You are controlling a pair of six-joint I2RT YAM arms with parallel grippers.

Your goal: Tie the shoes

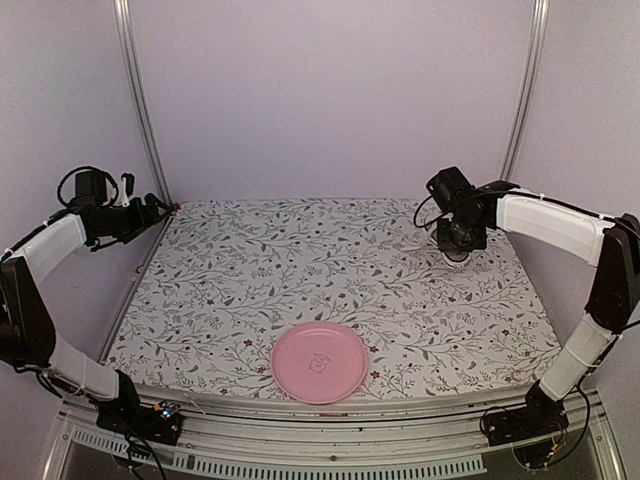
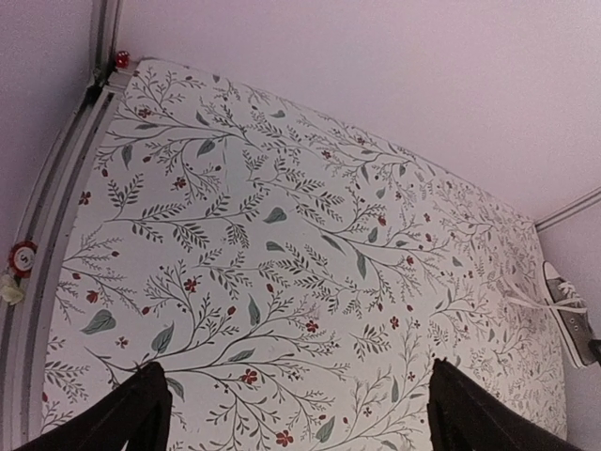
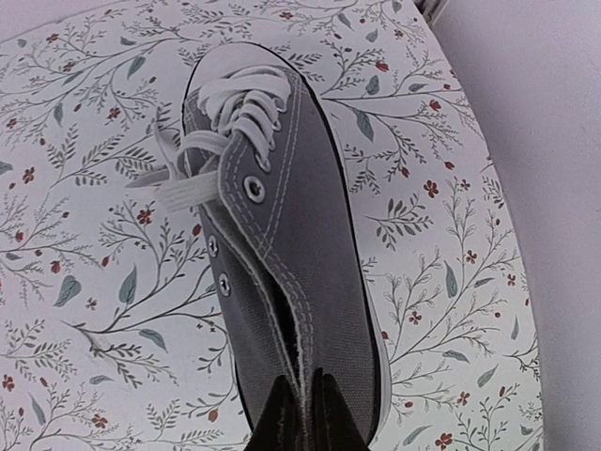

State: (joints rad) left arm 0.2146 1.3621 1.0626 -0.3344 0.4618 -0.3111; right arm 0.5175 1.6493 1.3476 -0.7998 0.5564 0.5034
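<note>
I will next lift the sneaker with my right gripper from the table's far corner toward the middle of the table, then bring it back and down near the pink plate.
The grey sneaker, with loose white laces and a white sole, is held up above the back right of the floral table. It also shows small at the right edge of the left wrist view and is mostly hidden under the gripper in the top view. My right gripper is shut, its two fingertips pinching the grey canvas rim at the heel; in the top view it hangs over the shoe. My left gripper is open and empty, far off at the back left corner.
A pink plate sits at the front middle of the table. Lilac walls and metal posts close the back and sides. The table's right edge runs close to the shoe.
</note>
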